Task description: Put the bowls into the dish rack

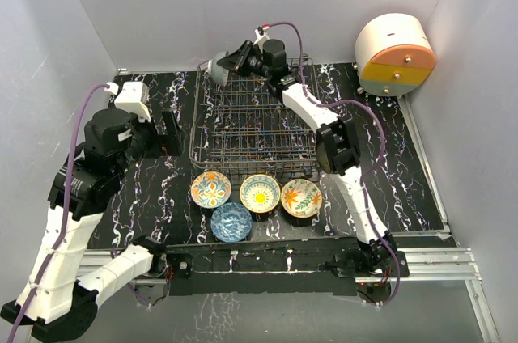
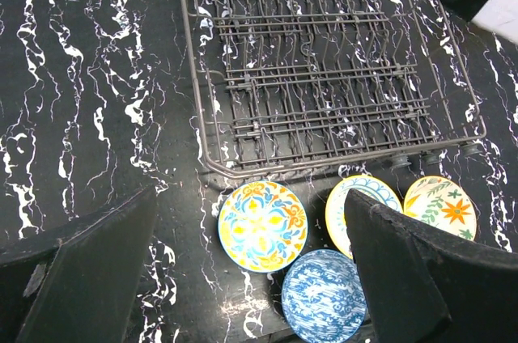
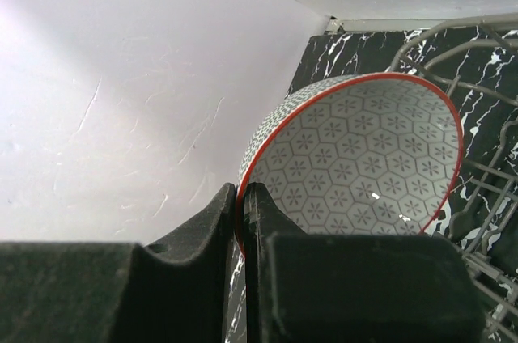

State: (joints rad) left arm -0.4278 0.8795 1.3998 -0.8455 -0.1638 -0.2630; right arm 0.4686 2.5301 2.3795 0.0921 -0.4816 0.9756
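Note:
The rack's wires are still empty in the rack's far corner beneath the bowl (image 1: 220, 88) (image 3: 479, 189), so my right gripper should move down there next and release the bowl's rim.
The dark wire dish rack (image 1: 197, 129) stands at the back middle of the table and holds no bowls. Four bowls sit in front of it: orange-blue floral (image 1: 211, 189), blue (image 1: 231, 222), yellow sunflower (image 1: 260, 193), orange-green floral (image 1: 301, 197). My right gripper (image 1: 236, 62) is shut on the rim of the grey red-rimmed bowl (image 1: 218, 68), held on edge above the rack's far left corner; its wrist view shows the fingers (image 3: 267, 213) pinching the rim of that bowl (image 3: 364, 165). My left gripper (image 1: 166, 134) is open and empty left of the rack, behind and left of the orange-blue bowl (image 2: 262, 225).
A round white, orange and yellow container (image 1: 394, 56) stands at the back right corner. White walls close in the back and both sides. The black marbled table (image 1: 146, 197) ends just in front of the blue bowl (image 2: 324, 294). The rack (image 2: 324, 76) fills the upper left wrist view.

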